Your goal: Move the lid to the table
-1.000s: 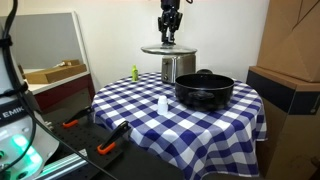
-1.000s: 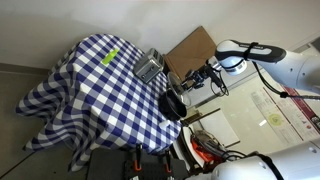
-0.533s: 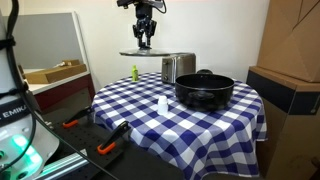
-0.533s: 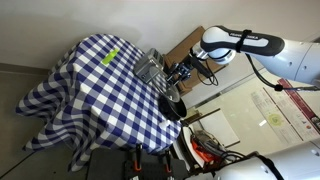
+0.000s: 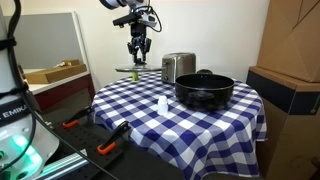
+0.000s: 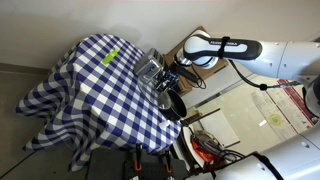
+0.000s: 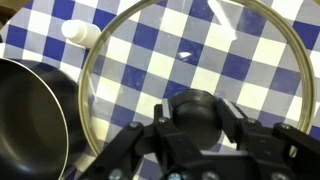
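My gripper takes the lid, held level, down to the open checked cloth (image 5: 140,97) (image 7: 163,77) beside the white shaker next and releases it there, because that patch is empty.
My gripper (image 5: 138,52) is shut on the black knob (image 7: 196,112) of the lid (image 7: 170,45), a round glass lid with a metal rim. I hold it level in the air above the far left part of the table (image 5: 140,125), which has a blue-and-white checked cloth. In the wrist view the cloth shows through the glass, and the fingers (image 7: 232,112) press the knob from both sides. The lid (image 5: 136,67) hangs left of the steel toaster (image 5: 178,67). In an exterior view the gripper (image 6: 170,78) is beside the steel toaster (image 6: 172,105).
A wide black pot (image 5: 204,90) sits at the table's right, also at the wrist view's left (image 7: 30,115). A small white shaker (image 5: 163,104) stands near the front, a green item (image 5: 135,73) at the far left edge. Cardboard boxes (image 5: 292,60) stand right.
My gripper carried the lid from above the steel toaster leftward and down, to hang over the table's far left part. The grip on the knob is unchanged.
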Robot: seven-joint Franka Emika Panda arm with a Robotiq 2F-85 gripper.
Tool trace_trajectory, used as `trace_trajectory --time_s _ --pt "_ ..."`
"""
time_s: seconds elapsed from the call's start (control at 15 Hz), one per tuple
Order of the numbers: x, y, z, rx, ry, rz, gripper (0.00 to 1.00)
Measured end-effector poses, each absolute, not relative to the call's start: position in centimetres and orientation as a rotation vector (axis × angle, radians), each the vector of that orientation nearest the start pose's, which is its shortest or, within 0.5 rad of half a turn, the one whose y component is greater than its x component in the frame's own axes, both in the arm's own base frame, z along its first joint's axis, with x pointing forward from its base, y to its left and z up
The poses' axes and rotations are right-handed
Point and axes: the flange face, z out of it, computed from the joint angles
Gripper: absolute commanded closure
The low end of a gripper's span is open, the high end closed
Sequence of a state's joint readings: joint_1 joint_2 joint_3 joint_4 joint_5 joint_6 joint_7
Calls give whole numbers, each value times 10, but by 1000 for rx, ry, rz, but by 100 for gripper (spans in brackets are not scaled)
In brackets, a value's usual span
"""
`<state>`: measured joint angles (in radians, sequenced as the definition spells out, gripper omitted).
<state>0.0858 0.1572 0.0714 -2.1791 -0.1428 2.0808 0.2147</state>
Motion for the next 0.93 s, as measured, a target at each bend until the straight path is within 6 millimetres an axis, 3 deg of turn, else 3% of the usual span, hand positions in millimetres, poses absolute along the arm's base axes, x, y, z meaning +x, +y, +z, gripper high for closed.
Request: trace_trajectory --time_s 0.47,0.93 --pt "507 89 228 -3342 -151 400 76" --pt "495 98 179 -3384 -191 441 76"
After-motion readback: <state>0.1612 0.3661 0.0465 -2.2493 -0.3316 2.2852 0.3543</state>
